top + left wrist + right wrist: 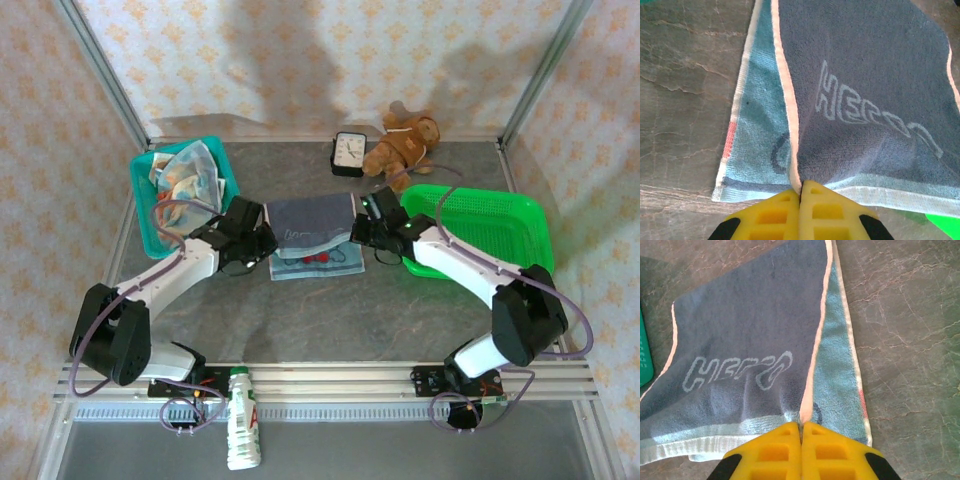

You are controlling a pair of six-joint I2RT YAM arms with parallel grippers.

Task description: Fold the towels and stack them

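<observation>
My left gripper is going to pull the hem back and down to the light blue towel's near corner [274, 276] [720, 194] next, and then it will let go.
A blue-grey towel [310, 220] with pale lettering hangs stretched between both grippers over mid-table. Under it lies the same towel's light blue other face [318, 263] with a red print. My left gripper [262, 240] is shut on the blue-grey towel's [875, 90] left corner, pale hem pinched between yellow fingers [775, 215]. My right gripper [362, 232] is shut on the blue-grey towel's [740, 330] right corner at the hem. The light blue face [757, 140] [837, 375] shows beneath in both wrist views. More towels [185, 178] sit crumpled in the teal basket [145, 215].
A green basket [520, 225] stands at the right, beside my right arm. A small clock [348, 153] and a brown teddy bear [405, 140] sit at the back. A white bottle [242, 430] lies on the front rail.
</observation>
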